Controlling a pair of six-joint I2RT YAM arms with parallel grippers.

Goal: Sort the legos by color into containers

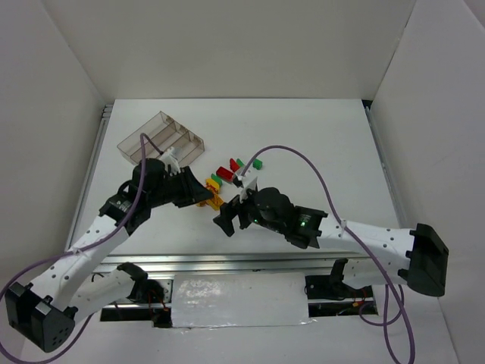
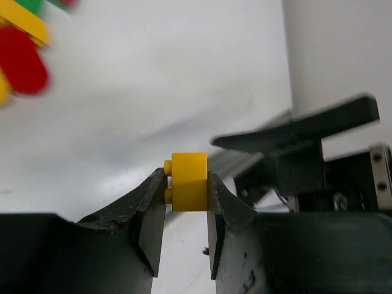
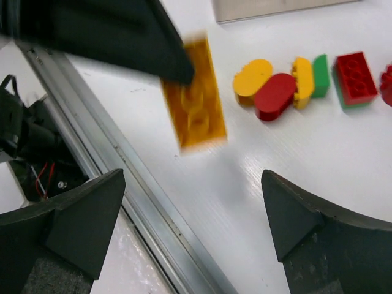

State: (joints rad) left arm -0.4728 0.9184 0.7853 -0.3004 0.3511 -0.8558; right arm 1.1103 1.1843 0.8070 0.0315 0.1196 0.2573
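The tray's farthest section (image 1: 145,132) is empty, so I will next move my left gripper outward and to the left in the top view, over that section, and let go of the yellow lego there.
My left gripper (image 2: 187,191) is shut on a yellow-orange lego brick (image 2: 188,182), held high above the table near its front edge. In the top view the left gripper (image 1: 206,196) and this brick (image 1: 213,199) sit just left of my right gripper (image 1: 226,221). My right gripper (image 3: 193,202) is open and empty. The held brick (image 3: 195,101) shows blurred ahead of it, at the tip of the left gripper's dark finger (image 3: 122,37). Loose red, yellow and green legos (image 1: 227,171) lie in a row behind. The clear three-compartment tray (image 1: 136,144) stands at the back left.
In the right wrist view a yellow oval (image 3: 251,78), a red oval (image 3: 274,95), a yellow piece (image 3: 302,79), a green piece (image 3: 320,75) and a red brick (image 3: 355,76) lie together. One green brick (image 1: 257,162) lies apart. The metal table rail (image 3: 141,202) runs close below.
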